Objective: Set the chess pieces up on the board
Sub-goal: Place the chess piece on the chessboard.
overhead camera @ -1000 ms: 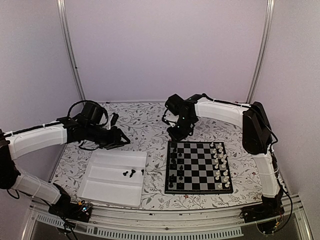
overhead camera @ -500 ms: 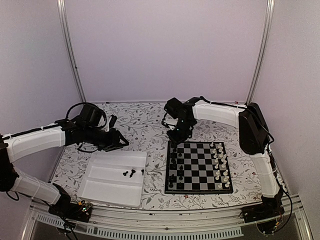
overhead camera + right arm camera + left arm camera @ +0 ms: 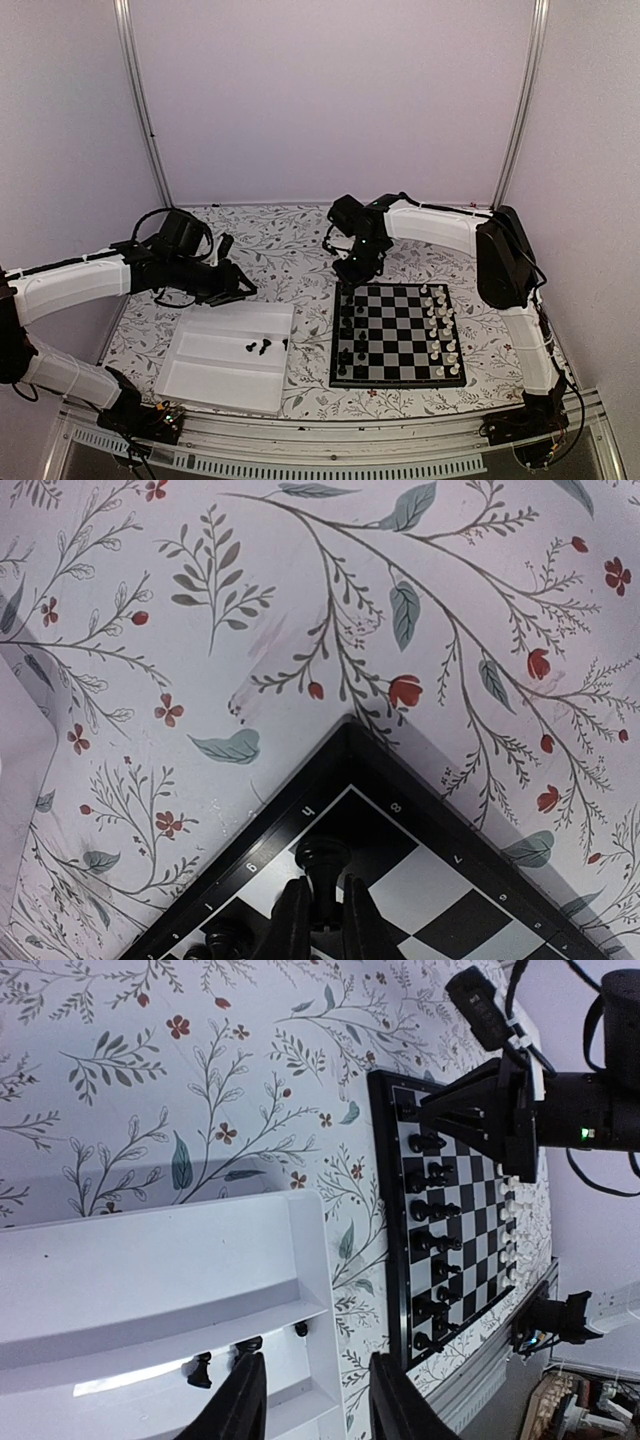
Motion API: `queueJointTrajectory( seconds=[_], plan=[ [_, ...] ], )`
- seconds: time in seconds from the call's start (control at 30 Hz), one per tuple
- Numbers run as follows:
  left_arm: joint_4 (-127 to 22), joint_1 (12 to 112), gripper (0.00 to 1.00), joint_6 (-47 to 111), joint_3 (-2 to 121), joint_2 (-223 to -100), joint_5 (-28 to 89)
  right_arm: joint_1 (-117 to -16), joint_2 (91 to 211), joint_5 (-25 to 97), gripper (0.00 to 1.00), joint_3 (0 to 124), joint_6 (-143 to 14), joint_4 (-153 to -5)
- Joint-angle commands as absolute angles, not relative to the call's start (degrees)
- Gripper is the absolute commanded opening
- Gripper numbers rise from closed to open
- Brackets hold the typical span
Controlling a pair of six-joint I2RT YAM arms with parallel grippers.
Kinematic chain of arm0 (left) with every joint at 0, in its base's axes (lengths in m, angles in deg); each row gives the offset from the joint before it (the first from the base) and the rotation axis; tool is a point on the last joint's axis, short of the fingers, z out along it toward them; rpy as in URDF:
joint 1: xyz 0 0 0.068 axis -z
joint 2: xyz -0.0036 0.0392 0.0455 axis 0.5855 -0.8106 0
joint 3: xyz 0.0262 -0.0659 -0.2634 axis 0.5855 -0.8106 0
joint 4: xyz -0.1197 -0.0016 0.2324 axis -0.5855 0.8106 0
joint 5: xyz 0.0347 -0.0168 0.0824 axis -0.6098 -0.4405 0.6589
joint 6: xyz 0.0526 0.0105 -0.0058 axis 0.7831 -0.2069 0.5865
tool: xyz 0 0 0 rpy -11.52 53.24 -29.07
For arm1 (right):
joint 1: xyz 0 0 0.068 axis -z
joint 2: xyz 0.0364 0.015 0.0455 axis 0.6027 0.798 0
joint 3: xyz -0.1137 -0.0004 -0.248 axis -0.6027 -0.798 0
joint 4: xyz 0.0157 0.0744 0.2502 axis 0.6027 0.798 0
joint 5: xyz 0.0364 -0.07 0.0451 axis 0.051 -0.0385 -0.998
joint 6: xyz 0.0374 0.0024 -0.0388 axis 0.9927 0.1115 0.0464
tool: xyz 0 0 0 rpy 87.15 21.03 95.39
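Observation:
The black piece farthest from the board is unplaced, so my left gripper needs to move its empty, open fingers down into the tray [image 3: 225,372] next, onto that piece.
The board [image 3: 396,332] lies at the right of the table, with several black chess pieces [image 3: 348,330] in its left columns. My right gripper [image 3: 356,268] is at the board's far left corner. In the right wrist view it [image 3: 320,900] is shut on the stem of a black chess piece [image 3: 322,862] standing over the corner square of the board [image 3: 250,860]. My left gripper [image 3: 240,286] hovers open over the white tray [image 3: 225,372], nothing between its fingers [image 3: 315,1365]. Three black pieces [image 3: 200,1370] lie in the tray [image 3: 150,1280].
White chess pieces [image 3: 440,325] fill the board's right columns. The tray sits left of the board on the flower-patterned cloth [image 3: 290,250]. Metal posts [image 3: 140,100] stand at the back corners. A rail [image 3: 320,440] runs along the near edge.
My right gripper has moved slightly left and down to the board's corner with its piece. The left gripper has drifted a little toward the tray.

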State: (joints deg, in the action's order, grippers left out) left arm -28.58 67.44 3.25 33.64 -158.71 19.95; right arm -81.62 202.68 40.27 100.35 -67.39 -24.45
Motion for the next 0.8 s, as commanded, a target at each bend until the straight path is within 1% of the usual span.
queueJointTrajectory(
  seconds=[0.0,0.5,0.6,0.7,0.77],
  plan=[
    [-29.43,66.81,0.38,2.71,32.84,-158.33,19.52,-81.18,204.55,41.75,0.10,101.91,-66.68,-23.30],
    [-30.93,66.85,0.38,2.56,31.95,-158.99,18.96,-80.57,205.30,41.63,0.10,102.80,-66.01,-21.85],
    [-31.08,66.80,0.38,2.57,32.10,-159.41,18.97,-80.57,205.53,41.07,0.14,103.28,-66.18,-21.62],
    [-31.21,66.86,0.38,2.57,32.14,-159.52,18.91,-80.56,205.56,40.78,0.21,103.68,-66.24,-21.53],
    [-31.21,66.78,0.38,2.50,32.08,-159.66,18.70,-80.58,205.42,40.86,0.23,103.76,-66.26,-21.67]
  ],
)
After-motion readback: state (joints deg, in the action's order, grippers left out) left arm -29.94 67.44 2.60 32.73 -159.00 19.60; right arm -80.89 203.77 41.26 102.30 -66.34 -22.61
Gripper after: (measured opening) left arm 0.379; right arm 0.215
